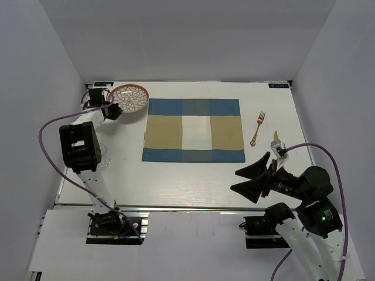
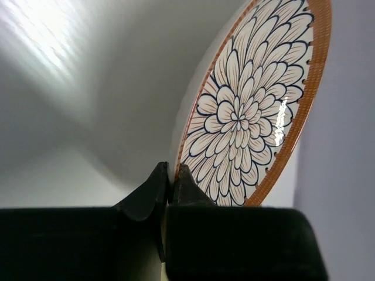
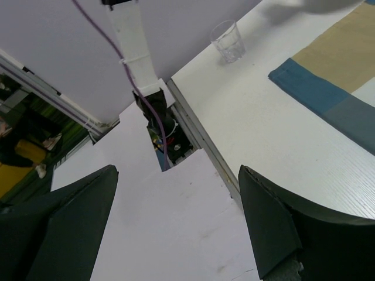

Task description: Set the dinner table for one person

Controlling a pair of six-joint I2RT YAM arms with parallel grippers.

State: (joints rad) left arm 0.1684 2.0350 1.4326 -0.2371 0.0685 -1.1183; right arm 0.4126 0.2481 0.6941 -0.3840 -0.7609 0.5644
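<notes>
The left gripper carries the plate to the right in the top view next and lowers it onto the placemat's white middle (image 1: 197,132), which is still empty.
A round plate (image 1: 129,97) with an orange rim and a petal pattern is held in the air above the far left of the dinner table (image 1: 176,175). My left gripper (image 1: 111,110) is shut on its near rim. In the left wrist view the plate (image 2: 252,111) stands steeply tilted, with its edge pinched between the two black fingers (image 2: 187,184). A blue-and-tan checked placemat (image 1: 193,130) lies in the middle. A copper fork (image 1: 258,127) and a knife (image 1: 275,139) lie to its right. My right gripper (image 1: 251,177) hovers open near the front right with nothing between its fingers.
A clear drinking glass (image 3: 227,41) stands on the table's left side near the left arm (image 1: 81,146). Grey walls close in the table on the left, back and right. The metal front edge (image 1: 176,206) runs past the arm bases.
</notes>
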